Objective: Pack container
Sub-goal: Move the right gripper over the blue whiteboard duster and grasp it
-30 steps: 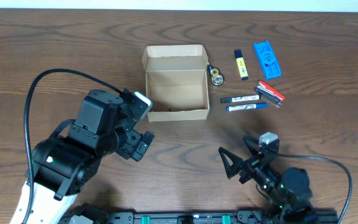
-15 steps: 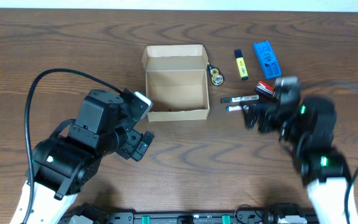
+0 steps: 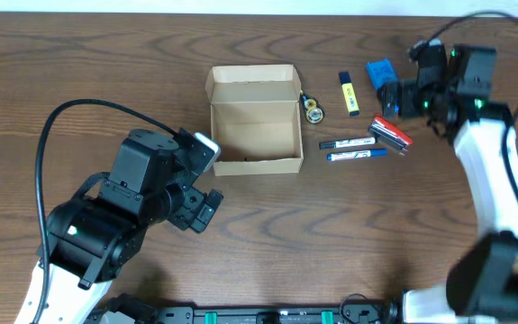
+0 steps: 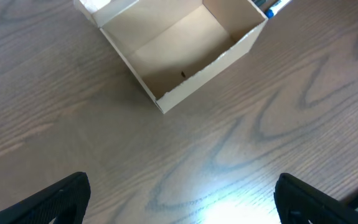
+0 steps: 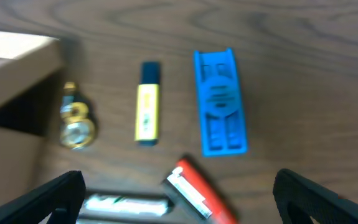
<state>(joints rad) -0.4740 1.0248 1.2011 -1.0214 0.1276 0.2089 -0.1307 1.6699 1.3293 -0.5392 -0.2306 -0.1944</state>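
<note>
Next, my right gripper lowers its open fingers outward to the blue plastic piece below, around its rounded middle (image 5: 221,99), which is narrower than their gap.
The container (image 3: 254,121) is a tan cardboard box, open and empty, with its flap lid folded back at the far side. It also shows in the left wrist view (image 4: 185,50), and its corner shows in the right wrist view (image 5: 10,74). My left gripper (image 3: 197,209) is open and empty over bare table in front of the box (image 4: 182,199). My right gripper (image 3: 401,97) is open and empty (image 5: 179,199). It hovers above the loose items right of the box.
Right of the box lie a gold ring-shaped trinket (image 3: 312,110), a yellow highlighter (image 3: 349,93), a blue plastic piece (image 3: 381,70) partly under my right arm, a red item (image 3: 392,133) and two markers (image 3: 347,143) (image 3: 356,155). A black cable (image 3: 69,117) arcs over the left side.
My right arm has swung from the table's front edge up to the far right, over the loose items. The left arm and the box have not moved.
</note>
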